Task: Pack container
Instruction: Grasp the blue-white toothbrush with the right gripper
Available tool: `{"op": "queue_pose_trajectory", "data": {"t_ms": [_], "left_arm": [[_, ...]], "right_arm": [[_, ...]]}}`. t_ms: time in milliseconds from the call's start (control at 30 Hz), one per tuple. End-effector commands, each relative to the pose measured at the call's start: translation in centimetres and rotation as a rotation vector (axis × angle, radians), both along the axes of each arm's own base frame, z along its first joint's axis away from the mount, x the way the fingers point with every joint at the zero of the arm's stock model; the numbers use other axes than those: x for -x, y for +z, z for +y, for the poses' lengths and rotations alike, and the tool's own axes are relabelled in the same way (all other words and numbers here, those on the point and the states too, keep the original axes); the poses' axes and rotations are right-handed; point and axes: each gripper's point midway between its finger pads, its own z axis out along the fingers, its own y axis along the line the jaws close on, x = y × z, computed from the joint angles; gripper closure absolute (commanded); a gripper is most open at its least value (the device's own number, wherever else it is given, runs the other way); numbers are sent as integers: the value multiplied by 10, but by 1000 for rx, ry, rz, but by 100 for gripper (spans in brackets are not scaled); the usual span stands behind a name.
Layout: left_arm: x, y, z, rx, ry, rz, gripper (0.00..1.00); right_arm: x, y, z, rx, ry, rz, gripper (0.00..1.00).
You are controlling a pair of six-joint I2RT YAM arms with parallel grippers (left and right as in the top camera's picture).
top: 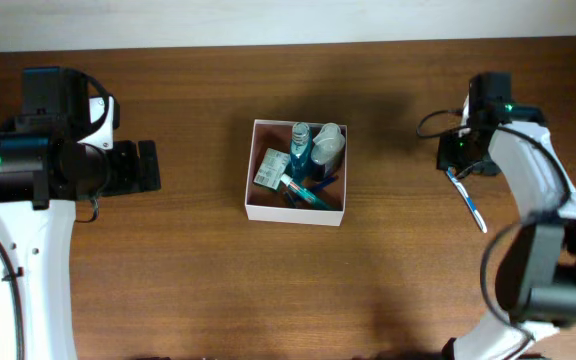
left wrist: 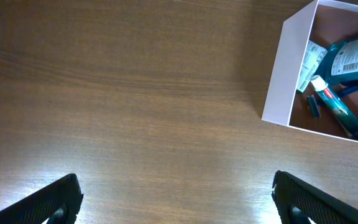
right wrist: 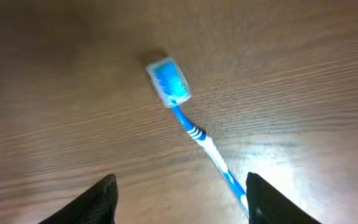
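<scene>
I need to lower the open fingers of my right gripper next and close them around the blue toothbrush's striped neck (right wrist: pixel 197 134) below, because the neck is thinner than the head.
The container (top: pixel 252 205), a square white-walled box with a pinkish-brown inside, sits mid-table and holds a teal bottle (top: pixel 301 146), a soap packet (top: pixel 268 167), a toothpaste tube (top: pixel 303 191) and a pale item. It shows at the top right of the left wrist view (left wrist: pixel 281 74). A blue-and-white toothbrush (top: pixel 467 201) lies on the table at the right. In the right wrist view the toothbrush (right wrist: pixel 194 134) runs between my fingers, near the right one. My right gripper (right wrist: pixel 182 202) is open above it. My left gripper (left wrist: pixel 176 199) is open and empty, left of the container.
The wooden table (top: pixel 188 280) spreads all round. The right arm's white links (top: pixel 538 190) curve over the right side, and the left arm (top: pixel 28 200) stands at the far left.
</scene>
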Motion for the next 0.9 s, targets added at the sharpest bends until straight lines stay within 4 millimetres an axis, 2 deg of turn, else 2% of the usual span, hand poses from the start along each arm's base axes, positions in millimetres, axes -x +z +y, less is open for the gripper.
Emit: {"op": "queue_pose_trajectory", "data": {"t_ms": [0,133,233,400,567,700,867], "left_arm": [[2,7,2,-10,-1,-23,1],[2,7,2,-10,-1,-23,1],[2,7,2,-10,-1,-23,1],[2,7,2,-10,-1,-23,0],[2,7,2,-10,-1,-23,1],[2,7,2,-10,-1,-23,1],[2,7,2,-10,-1,-23,1]], "right_arm": [[3,-36,-4,-32,33,73,39],[9,-68,-11,-33,51,148,39],[15,-84,-12,-43,48,191,40],[23,-96,-9,-61,42,234,69],[29,-97,-6,-78,-2,254,82],[33,-93,5,-133,3,264,93],[26,-63,28,-192,44,200,96]]}}
